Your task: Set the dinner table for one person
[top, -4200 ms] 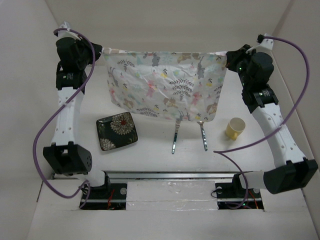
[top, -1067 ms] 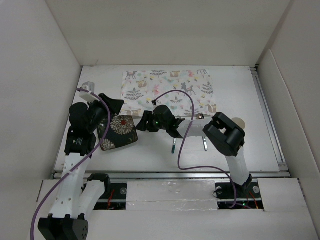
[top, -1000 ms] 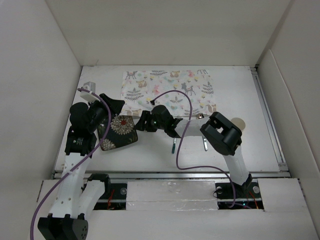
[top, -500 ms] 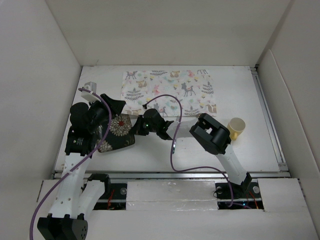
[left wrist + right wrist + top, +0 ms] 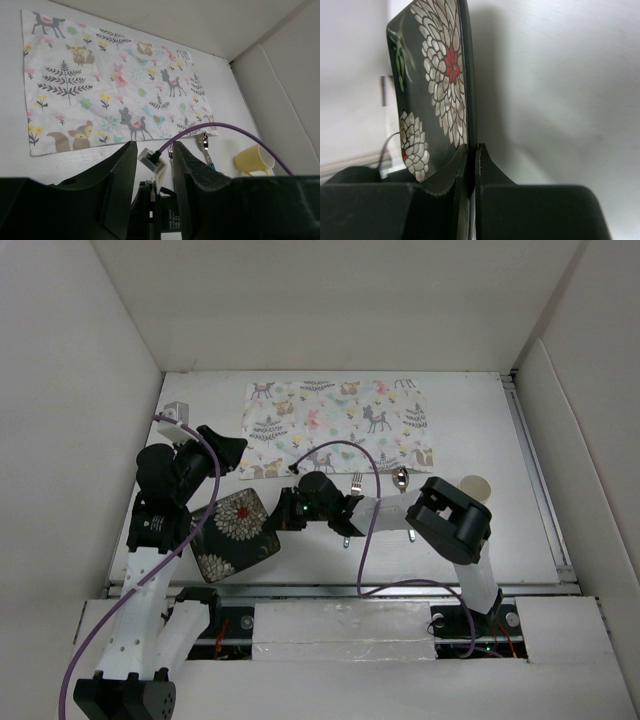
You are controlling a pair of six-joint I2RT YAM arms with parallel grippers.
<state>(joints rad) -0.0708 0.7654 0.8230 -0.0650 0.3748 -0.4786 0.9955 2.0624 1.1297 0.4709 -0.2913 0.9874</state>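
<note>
The right gripper moves outward and to the right in the top view next, lowers the plate onto the placemat's middle [image 5: 335, 423], which is bare, and releases it.
A black square plate with white flower prints [image 5: 232, 537] is tilted up over the near left of the dinner table [image 5: 470, 420]. My right gripper [image 5: 283, 514] is shut on its right rim. The right wrist view shows the plate [image 5: 432, 85] edge-on, its rim pinched where the jaws [image 5: 472, 150] meet. My left gripper [image 5: 230, 452] hovers behind the plate, open and empty; in its own view the left gripper [image 5: 152, 150] frames only the right arm's cable plug. The animal-print placemat [image 5: 335, 425] lies flat at the back; the left wrist view shows the placemat [image 5: 110, 85] too.
A fork [image 5: 353, 482] and a spoon [image 5: 402, 478] lie in front of the placemat, partly under my right arm. A yellow cup [image 5: 476, 486] stands at the right, half hidden by that arm. White walls enclose the table on three sides.
My right gripper has shut on the plate's rim and drawn the plate toward the near edge, tipping it up. The left arm has moved over and come down.
</note>
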